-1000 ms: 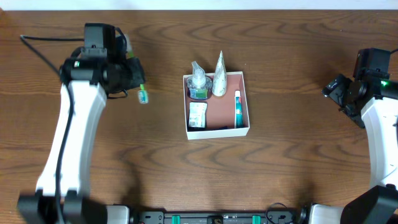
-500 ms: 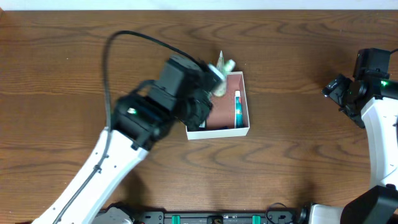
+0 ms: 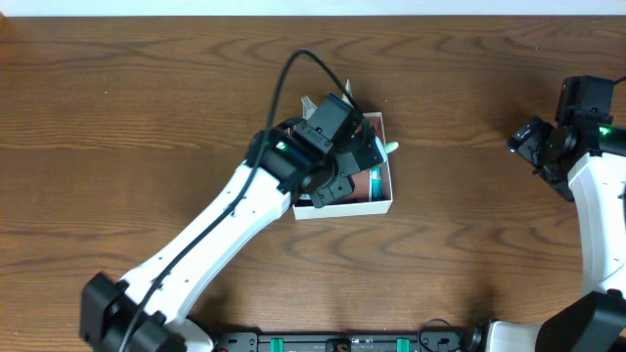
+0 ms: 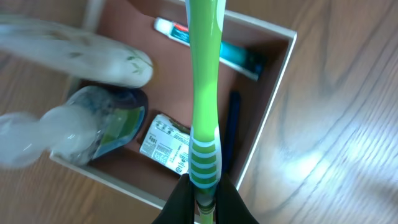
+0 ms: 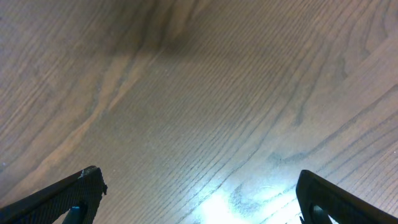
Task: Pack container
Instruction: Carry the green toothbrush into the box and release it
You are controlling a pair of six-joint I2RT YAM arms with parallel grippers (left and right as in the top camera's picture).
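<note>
The tip of the toothbrush sticks out past the container's side, so my left gripper will turn and lower toward the small printed packet inside the container to let go of the toothbrush.
A green toothbrush with white bands stands out from my left gripper, which is shut on its neck. It hangs over the container, a white-walled box with a reddish-brown floor. Inside lie a white tube, a clear bottle, a small printed packet, a teal toothpaste tube and a dark stick. Overhead, my left gripper covers most of the container, and the toothbrush tip pokes past its right wall. My right gripper is open over bare wood.
The right arm stays at the table's far right edge, well away from the box. The left arm crosses the table diagonally from the lower left. The wooden tabletop surrounds the box.
My left arm has swung from the table's left side to above the container, carrying the toothbrush. The right arm has not moved.
</note>
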